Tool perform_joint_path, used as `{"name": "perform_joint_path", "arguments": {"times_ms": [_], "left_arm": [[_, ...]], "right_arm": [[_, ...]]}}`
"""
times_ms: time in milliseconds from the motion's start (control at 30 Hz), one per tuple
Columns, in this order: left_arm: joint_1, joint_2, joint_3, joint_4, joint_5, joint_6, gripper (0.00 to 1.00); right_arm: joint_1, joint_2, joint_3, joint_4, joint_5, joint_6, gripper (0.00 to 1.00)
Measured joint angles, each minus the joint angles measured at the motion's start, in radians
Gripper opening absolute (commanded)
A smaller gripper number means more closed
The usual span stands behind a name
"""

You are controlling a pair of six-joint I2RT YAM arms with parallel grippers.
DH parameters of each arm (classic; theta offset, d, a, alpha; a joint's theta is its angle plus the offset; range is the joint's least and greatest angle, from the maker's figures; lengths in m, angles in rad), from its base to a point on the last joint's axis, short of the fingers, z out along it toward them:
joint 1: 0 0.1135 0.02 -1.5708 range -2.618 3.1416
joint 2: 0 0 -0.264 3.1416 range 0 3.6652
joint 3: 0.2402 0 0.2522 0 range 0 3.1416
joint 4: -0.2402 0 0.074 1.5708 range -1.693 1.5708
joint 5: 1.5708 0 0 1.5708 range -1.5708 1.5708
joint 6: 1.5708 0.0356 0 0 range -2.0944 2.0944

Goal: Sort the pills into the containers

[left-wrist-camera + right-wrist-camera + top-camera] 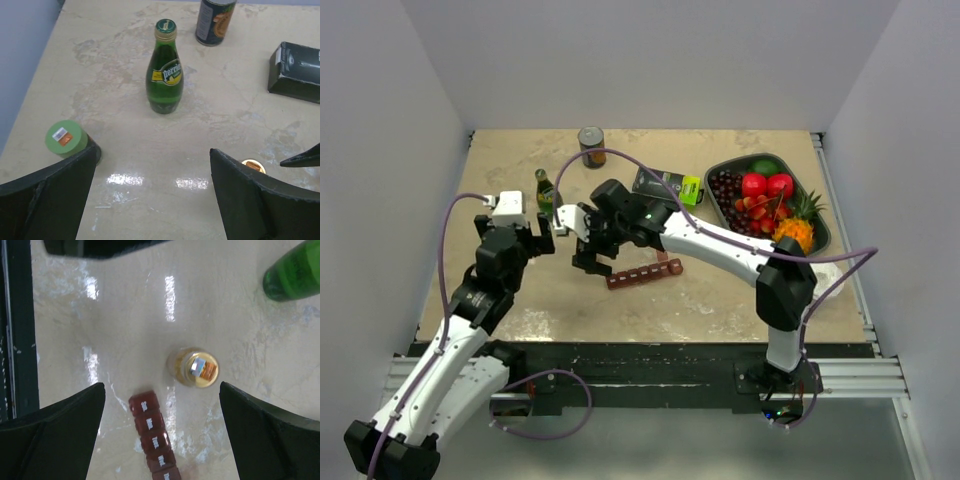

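Observation:
The amber pill bottle's lid (pixel 203 369) faces up below my right gripper, so my right gripper moves down next and brings its open fingers down around the lid's rim.
The dark red pill strip (pixel 645 272) lies on the table with one of its day-labelled lids open, near the right end; its left end shows in the right wrist view (pixel 151 435). A small amber pill bottle (pixel 195 367) with a yellow lid stands just beyond the strip's end. My right gripper (pixel 162 386) is open and hovers over the strip's end and this bottle, touching neither; it also shows in the top view (pixel 588 255). My left gripper (pixel 152 152) is open and empty, high over the table. A green-lidded pill bottle (pixel 65 139) stands below its left finger. No loose pills show.
A green glass bottle (pixel 164 75) stands ahead of the left gripper, with a can (pixel 215 20) behind it. A black-and-green box (pixel 667 185) and a grey fruit tray (pixel 823 232) are at the back right. The two grippers are close together.

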Motion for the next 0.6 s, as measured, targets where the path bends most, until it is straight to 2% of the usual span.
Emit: {"name": "perform_joint_path", "arguments": {"times_ms": [200, 600], "left_arm": [[0.007, -0.047, 0.0, -0.007, -0.123, -0.013, 0.99], [0.01, -0.133, -0.018, -0.021, -0.258, -0.023, 1.0]], "right_arm": [[0.05, 0.113, 0.149, -0.006, 0.105, 0.064, 0.99], [0.087, 0.207, 0.174, 0.0, 0.324, 0.145, 0.99]]}}
